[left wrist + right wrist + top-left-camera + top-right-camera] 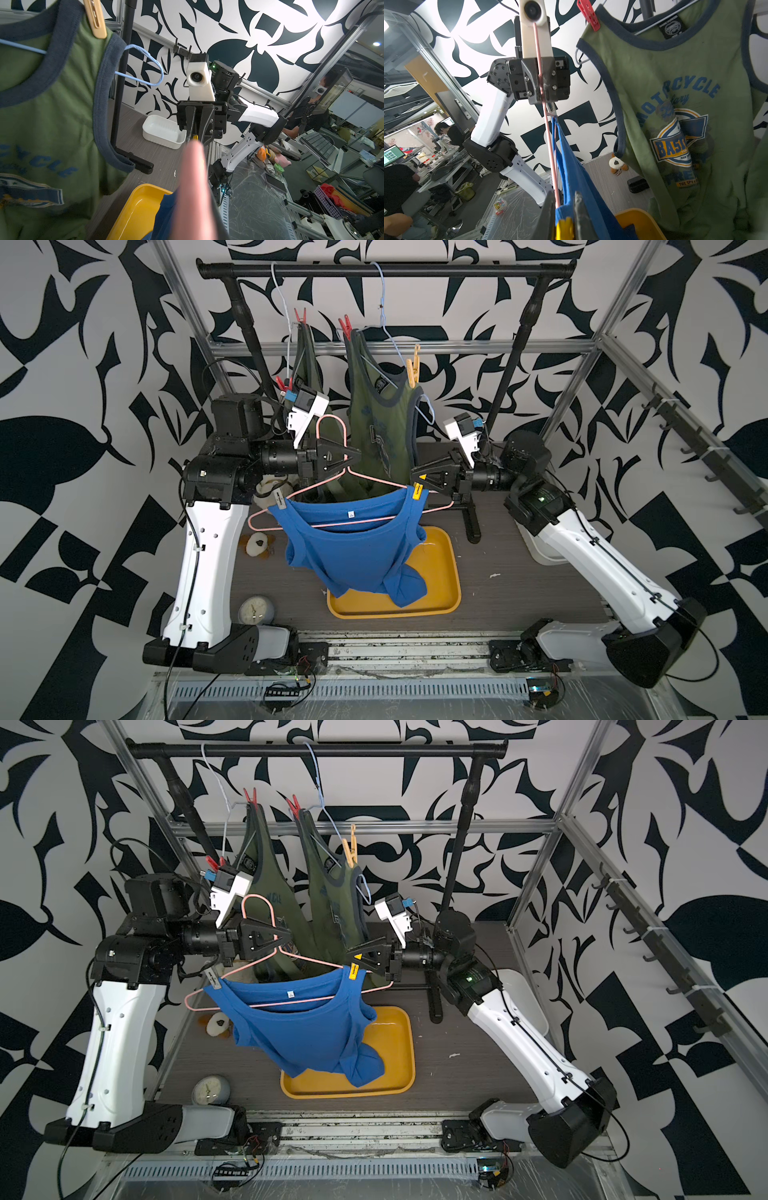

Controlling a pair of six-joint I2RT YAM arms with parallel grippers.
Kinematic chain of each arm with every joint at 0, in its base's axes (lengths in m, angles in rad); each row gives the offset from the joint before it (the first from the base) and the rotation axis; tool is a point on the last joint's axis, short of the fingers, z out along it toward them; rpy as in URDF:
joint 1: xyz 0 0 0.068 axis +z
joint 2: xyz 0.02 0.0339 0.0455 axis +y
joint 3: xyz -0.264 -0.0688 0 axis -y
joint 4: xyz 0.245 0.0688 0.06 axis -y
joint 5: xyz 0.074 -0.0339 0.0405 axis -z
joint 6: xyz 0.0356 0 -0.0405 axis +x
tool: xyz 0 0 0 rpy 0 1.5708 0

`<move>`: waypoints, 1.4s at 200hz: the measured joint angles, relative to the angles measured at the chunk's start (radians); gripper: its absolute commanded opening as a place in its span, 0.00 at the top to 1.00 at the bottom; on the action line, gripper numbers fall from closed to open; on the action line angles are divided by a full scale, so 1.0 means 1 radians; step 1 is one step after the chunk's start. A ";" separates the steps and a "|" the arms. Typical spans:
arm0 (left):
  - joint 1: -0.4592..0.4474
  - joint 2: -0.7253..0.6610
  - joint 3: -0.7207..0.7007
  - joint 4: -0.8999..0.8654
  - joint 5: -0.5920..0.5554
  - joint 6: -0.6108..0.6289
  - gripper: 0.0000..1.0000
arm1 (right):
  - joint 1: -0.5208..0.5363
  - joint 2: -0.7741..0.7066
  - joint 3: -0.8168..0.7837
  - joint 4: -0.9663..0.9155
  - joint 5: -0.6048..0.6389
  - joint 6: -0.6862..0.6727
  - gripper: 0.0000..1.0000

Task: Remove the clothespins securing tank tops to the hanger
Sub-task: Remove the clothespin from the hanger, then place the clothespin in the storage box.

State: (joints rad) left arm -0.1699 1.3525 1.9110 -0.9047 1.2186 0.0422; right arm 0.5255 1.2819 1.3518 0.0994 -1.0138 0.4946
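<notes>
My right gripper will next pull the yellow clothespin off the strap, turn downward and lower over the white bin (520, 1000) to release it. That bin is empty.
A blue tank top (353, 551) hangs on a pink wire hanger (332, 425). My left gripper (353, 456) is shut on the hanger's neck, and the wire runs between its jaws (540, 99). A grey clothespin (279, 498) pins one strap and a yellow clothespin (417, 491) pins the other. My right gripper (563, 207) is shut on that yellow clothespin (564, 228), its fingers either side of it. Behind, two olive tank tops (382, 418) (307, 364) hang on blue hangers, pinned by red clothespins (300, 315) (345, 326) (282, 383) and another yellow clothespin (412, 366).
A yellow tray (444, 572) lies under the blue top's hem. A black rack rail (386, 270) carries the blue hangers, and its foot (471, 526) stands by the right arm. Also on the table: a small clock (255, 610), a plush toy (257, 545) and a white bin (164, 131).
</notes>
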 measured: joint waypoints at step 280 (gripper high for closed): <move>-0.068 -0.039 -0.045 0.003 -0.154 0.034 1.00 | -0.491 0.025 -0.351 -0.332 1.416 -0.140 1.00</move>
State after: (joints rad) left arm -0.2379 1.3140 1.8656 -0.9012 1.0641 0.0761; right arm 0.0341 1.3071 1.0008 -0.2329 0.4019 0.3542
